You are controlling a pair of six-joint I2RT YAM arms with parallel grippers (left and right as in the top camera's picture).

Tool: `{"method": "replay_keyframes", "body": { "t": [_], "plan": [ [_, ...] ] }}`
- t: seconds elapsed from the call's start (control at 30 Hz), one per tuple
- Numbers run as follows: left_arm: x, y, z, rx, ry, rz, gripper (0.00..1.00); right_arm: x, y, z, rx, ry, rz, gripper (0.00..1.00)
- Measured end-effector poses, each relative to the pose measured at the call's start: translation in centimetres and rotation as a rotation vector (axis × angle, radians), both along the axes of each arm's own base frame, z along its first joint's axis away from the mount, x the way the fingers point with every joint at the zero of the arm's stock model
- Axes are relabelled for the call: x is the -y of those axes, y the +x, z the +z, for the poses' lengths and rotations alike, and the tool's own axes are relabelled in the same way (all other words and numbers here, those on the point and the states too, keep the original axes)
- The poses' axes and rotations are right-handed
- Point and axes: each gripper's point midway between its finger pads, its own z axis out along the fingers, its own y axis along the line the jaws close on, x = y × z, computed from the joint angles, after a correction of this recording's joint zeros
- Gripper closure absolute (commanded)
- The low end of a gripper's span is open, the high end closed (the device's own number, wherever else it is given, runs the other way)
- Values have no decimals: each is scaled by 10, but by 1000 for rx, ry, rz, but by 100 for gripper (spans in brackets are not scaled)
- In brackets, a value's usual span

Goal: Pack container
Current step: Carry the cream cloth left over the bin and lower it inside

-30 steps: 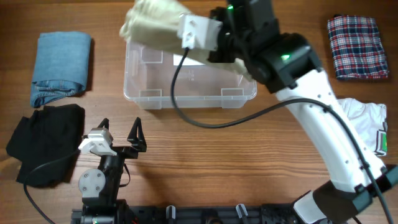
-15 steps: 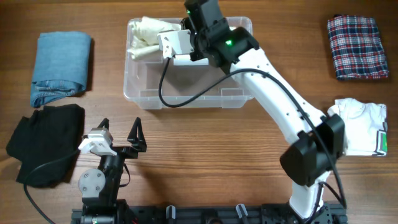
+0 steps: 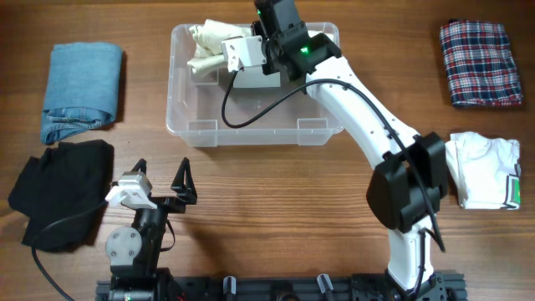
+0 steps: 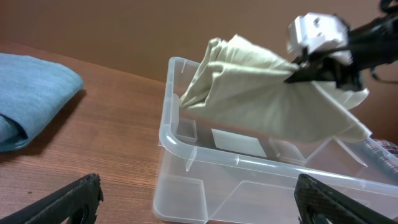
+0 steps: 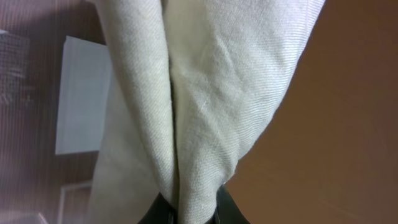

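The cream garment [image 3: 207,43] still hangs above the container's rim, so my right gripper will lower it toward the container's bottom and then open.
The clear plastic container [image 3: 322,127] stands at the table's far middle; it also shows in the left wrist view [image 4: 186,146]. My right gripper [image 3: 255,52] is shut on a cream garment [image 3: 207,43] and holds it over the container's back left corner. The cloth hangs above the rim in the left wrist view [image 4: 261,99] and fills the right wrist view [image 5: 205,81], pinched between the fingers [image 5: 193,211]. My left gripper [image 3: 163,186] is open and empty near the front edge, its fingertips [image 4: 199,199] facing the container.
Folded blue jeans [image 3: 82,81] lie at the far left, a black garment [image 3: 60,192] below them. A plaid garment [image 3: 478,52] lies at the far right and a white shirt [image 3: 485,167] beneath it.
My right arm has lowered the cream garment from above the container's left rim down over its back left corner. The left arm has not moved.
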Motion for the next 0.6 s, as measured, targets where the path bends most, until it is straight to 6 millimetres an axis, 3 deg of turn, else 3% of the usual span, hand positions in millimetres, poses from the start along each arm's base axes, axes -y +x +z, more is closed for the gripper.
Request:
{"method": "replay_keyframes", "body": {
  "t": [0.17, 0.6],
  "plan": [
    [0, 0, 0, 0, 0, 0, 0, -9, 1, -24, -43, 8, 30, 96],
    [0, 0, 0, 0, 0, 0, 0, -22, 7, -31, -31, 54, 74, 96]
  ]
}}
